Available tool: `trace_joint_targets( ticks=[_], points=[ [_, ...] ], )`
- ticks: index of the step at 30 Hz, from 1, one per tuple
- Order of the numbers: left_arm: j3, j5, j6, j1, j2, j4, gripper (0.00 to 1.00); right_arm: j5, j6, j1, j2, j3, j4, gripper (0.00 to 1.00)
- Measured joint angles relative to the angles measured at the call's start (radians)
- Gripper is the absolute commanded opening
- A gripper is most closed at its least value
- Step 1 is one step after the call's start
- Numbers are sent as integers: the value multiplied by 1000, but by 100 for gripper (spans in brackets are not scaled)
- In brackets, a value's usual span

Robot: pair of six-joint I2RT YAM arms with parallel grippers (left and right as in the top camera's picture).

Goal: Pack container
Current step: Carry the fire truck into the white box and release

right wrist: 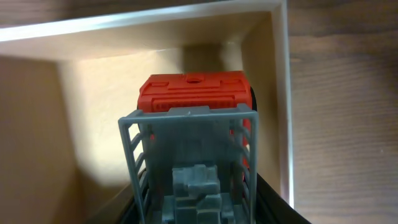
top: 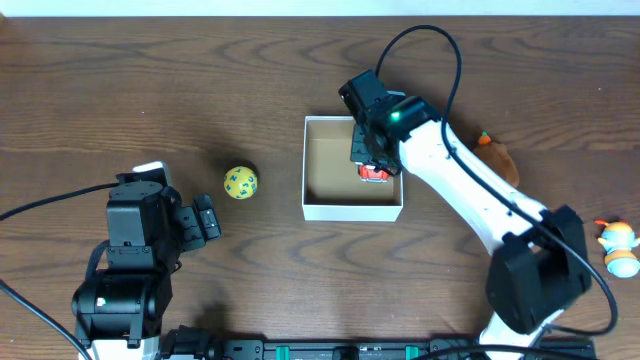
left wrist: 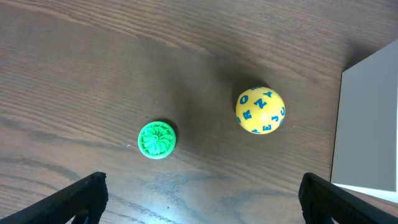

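The right gripper lowers the toy truck from above the box's tan inside toward the box's bottom (top: 384,190) (right wrist: 231,57) next, beside its side nearest the plush toy, and releases it.
The container (top: 350,211) is a square white-walled box with a tan inside, at the middle of the table. My right gripper (top: 372,160) reaches into its right side, shut on a red and grey toy truck (top: 375,174). In the right wrist view the truck (right wrist: 193,93) sits between my fingers (right wrist: 196,211), near the box's right wall (right wrist: 283,93). My left gripper (top: 208,220) is open and empty, left of the box. In the left wrist view its fingers (left wrist: 202,199) stand wide apart above a yellow ball and a green disc on the table.
A yellow ball with blue letters (top: 240,183) lies left of the box; it also shows in the left wrist view (left wrist: 260,111), beside a green ridged disc (left wrist: 157,139). A brown plush toy (top: 497,155) and a small white and orange figure (top: 620,247) lie at the right.
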Motion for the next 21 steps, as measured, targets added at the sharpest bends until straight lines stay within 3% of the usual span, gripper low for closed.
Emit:
trace_joint_targets(
  ticks=[6,14,16,21],
  points=[
    [0,0,0,0,0,0,98,3,0,-13,85,0,7,31],
    [0,0,0,0,0,-6,98,14,-6,-13,124,3,31,51],
    [0,0,0,0,0,-10,98,14,-17,-13,127,3,36,64],
    [0,0,0,0,0,-12,98,12,-74,-13,127,14,24,74]
  ],
)
